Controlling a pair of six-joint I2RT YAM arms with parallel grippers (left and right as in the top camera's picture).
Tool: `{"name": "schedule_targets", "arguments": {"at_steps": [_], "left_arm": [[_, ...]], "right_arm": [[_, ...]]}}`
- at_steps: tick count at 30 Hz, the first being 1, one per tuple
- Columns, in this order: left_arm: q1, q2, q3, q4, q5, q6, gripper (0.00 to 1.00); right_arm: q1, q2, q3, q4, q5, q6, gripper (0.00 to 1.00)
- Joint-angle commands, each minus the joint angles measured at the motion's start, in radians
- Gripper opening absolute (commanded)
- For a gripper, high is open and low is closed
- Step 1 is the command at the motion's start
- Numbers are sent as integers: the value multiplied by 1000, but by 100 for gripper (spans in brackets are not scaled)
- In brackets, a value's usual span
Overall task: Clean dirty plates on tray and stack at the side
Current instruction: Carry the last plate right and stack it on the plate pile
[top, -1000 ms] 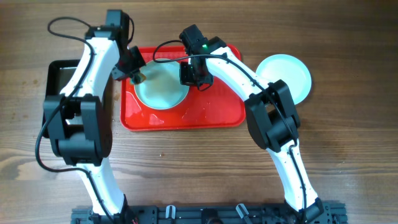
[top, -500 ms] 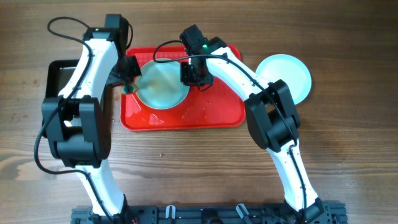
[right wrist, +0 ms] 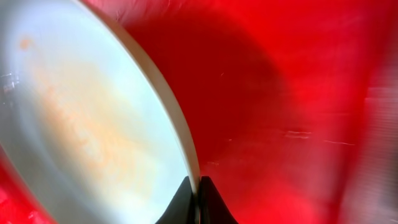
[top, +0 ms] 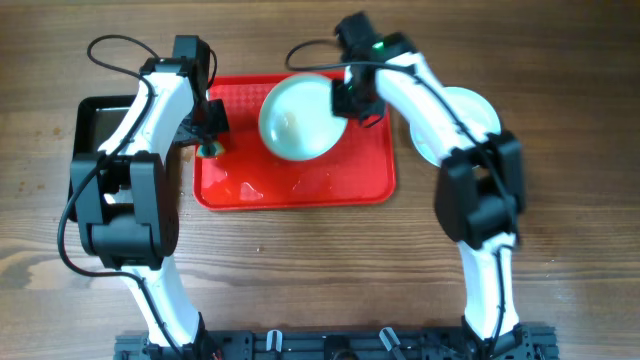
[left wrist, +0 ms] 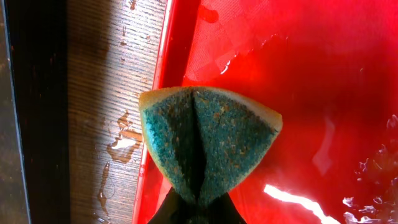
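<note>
My right gripper should next rise across the tray's rim, then lower to release this plate atop another pale plate, to the right in the overhead view.
A pale blue plate with faint orange smears hangs tilted above the red tray. My right gripper is shut on its right rim; the right wrist view shows the rim pinched between the jaws. Another pale plate lies on the wood right of the tray, partly under my right arm. My left gripper is shut on a folded blue-and-yellow sponge over the tray's left rim.
A black tray sits on the table left of the red tray. Water drops and puddles lie on the red tray bottom and on the wood beside its left rim.
My right gripper has lifted the plate off the tray and carried it right and back. My left gripper with the sponge has drawn back left to the tray's left rim.
</note>
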Motion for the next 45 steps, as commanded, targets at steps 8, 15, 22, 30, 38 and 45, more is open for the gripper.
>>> {"name": "schedule_targets", "arguments": {"at_steps": [8,15,22,30,38,45], "left_arm": [[9,-18,-6,16,-16,12,4],[9,-18,-6,14,-16,12,4],[9,-18,-6,14,-16,13,4],[9,-18,-6,14,-16,13,4],[9,-18,-6,11,-16,13,4],[8,-18,-6,11,-16,12,4]], "right_arm": [[192,-158,7,-102,895,36,4],[373,-158,7,-132,1381,53,4],[432,-158,7,-132,1497,52,4],[432,-158,7,-131,1498,54,4],[307,-158,7,-65,798,-76,4],[-54,-158,7,-41,90,-207,4]]}}
